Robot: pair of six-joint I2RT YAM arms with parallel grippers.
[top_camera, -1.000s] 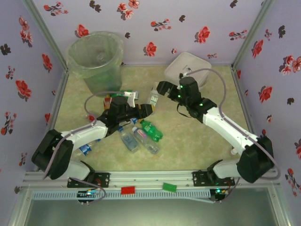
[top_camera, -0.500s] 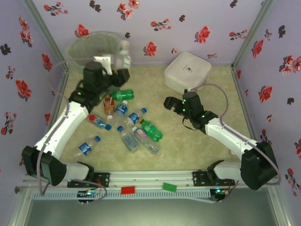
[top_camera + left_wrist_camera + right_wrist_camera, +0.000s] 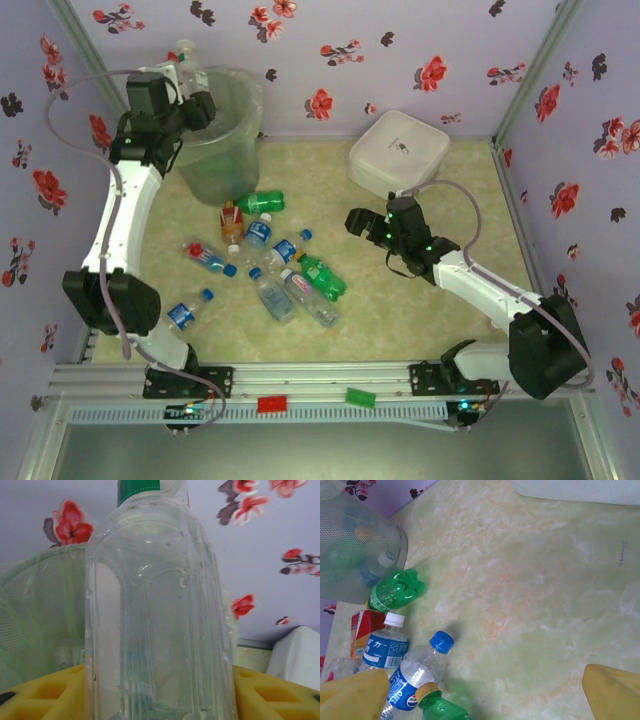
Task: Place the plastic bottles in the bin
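My left gripper should next lower the clear bottle toward the middle of the bin's opening (image 3: 230, 102) below and let it go. The bottle is still above the bin's rim.
My left gripper (image 3: 188, 88) is raised at the far left rim of the bin (image 3: 215, 135) and is shut on a clear plastic bottle (image 3: 184, 52). In the left wrist view that bottle (image 3: 155, 615), with a green label, stands between the yellow fingers (image 3: 45, 695), and the bin's mesh wall (image 3: 40, 625) is behind it. Several bottles lie on the table: a green one (image 3: 262, 202), an orange-red one (image 3: 231, 222) and clear blue-labelled ones (image 3: 272, 298). My right gripper (image 3: 358, 222) hangs open just right of the cluster, over bare table (image 3: 480, 700), near a blue-capped bottle (image 3: 417, 672).
A white square lidded box (image 3: 398, 152) sits at the back right, its edge at the top of the right wrist view (image 3: 580, 490). Flowered walls close the table on three sides. One clear bottle (image 3: 187, 312) lies apart at the near left.
My left arm has carried the clear bottle from mid-air beside the right gripper up and back to the bin's rim. The right gripper has moved lower and now holds still.
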